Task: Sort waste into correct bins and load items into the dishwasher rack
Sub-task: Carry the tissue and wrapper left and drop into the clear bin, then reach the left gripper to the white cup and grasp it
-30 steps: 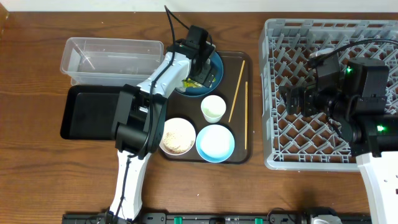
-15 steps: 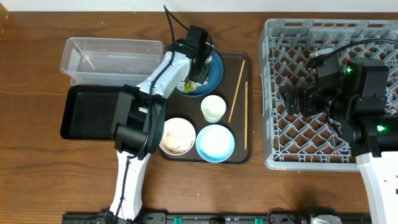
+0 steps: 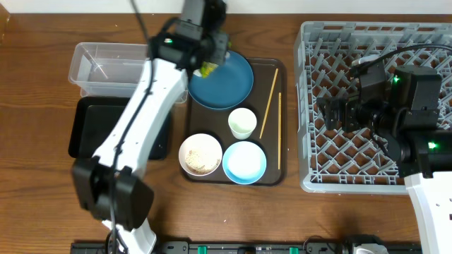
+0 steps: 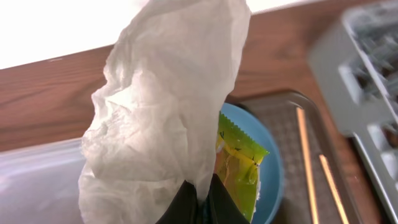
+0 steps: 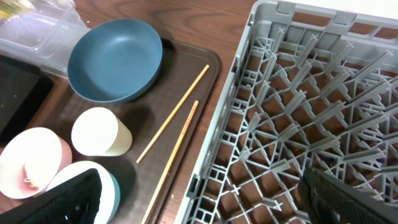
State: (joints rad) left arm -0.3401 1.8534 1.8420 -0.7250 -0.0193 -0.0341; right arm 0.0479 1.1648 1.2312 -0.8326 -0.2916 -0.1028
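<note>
My left gripper holds the napkin. Next I will move it to the left in the overhead view, over the open clear tub, and let it go.
My left gripper is shut on a crumpled white napkin and a yellow-green snack wrapper, both hanging above the left rim of the dark blue dish. From overhead the left gripper sits between that dish and the clear tub. My right gripper is open and holds nothing, hovering over the left side of the grey rack. On the brown tray stand a white cup, a light blue bowl and a white bowl with rice scraps. Two chopsticks lie beside them.
A shallow black tray lies in front of the clear tub, left of the brown tray. The rack fills the right side of the table. My left arm stretches diagonally over the black tray.
The left gripper shut on the napkin and wrapper in the blue dish, then lifted them up and to the left. The dish is now bare. The right arm has not moved.
</note>
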